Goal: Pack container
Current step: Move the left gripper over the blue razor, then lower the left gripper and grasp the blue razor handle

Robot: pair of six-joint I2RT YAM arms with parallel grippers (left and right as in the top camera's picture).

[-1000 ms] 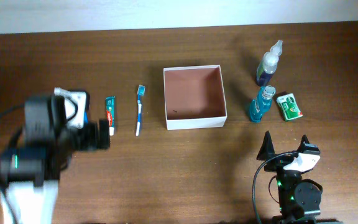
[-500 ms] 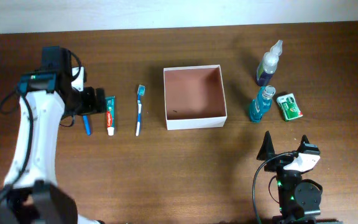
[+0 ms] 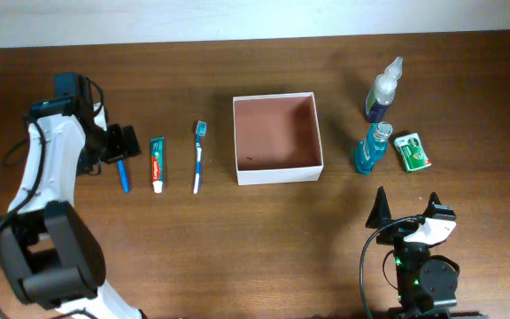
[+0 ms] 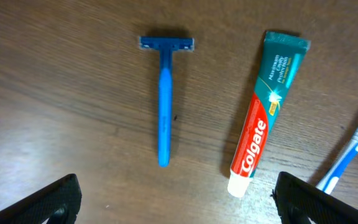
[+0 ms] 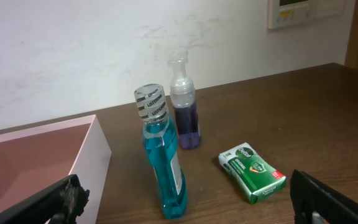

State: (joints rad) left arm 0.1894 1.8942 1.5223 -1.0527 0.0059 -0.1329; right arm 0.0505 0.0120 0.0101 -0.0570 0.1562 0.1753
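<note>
The blue razor's handle (image 3: 122, 172) (image 4: 165, 114) is still below and between my open fingers. I will lower my left gripper to it next, then close there.
The container (image 3: 277, 173) is a square white box with a reddish-brown inside, empty at mid-table; its corner shows in the right wrist view (image 5: 95, 149). My left gripper (image 3: 122, 143) is open and empty, just above a blue razor (image 3: 123, 175). In the left wrist view the open jaws (image 4: 179, 205) frame the razor (image 4: 164, 99), with a toothpaste tube (image 4: 266, 112) and a toothbrush (image 4: 353, 152) to its right. My right gripper (image 3: 407, 213) is open and empty near the front edge, facing the bottles (image 5: 191, 208).
The toothpaste (image 3: 157, 163) and toothbrush (image 3: 197, 157) lie between the razor and the box. Right of the box stand a blue mouthwash bottle (image 3: 371, 148) (image 5: 163, 162) and a purple spray bottle (image 3: 382, 89) (image 5: 185, 106). A green packet (image 3: 413, 151) (image 5: 253, 171) lies beside them.
My left arm has swung from the front left toward the back, uncovering the razor, and now hangs over its far end. The right arm has not moved.
</note>
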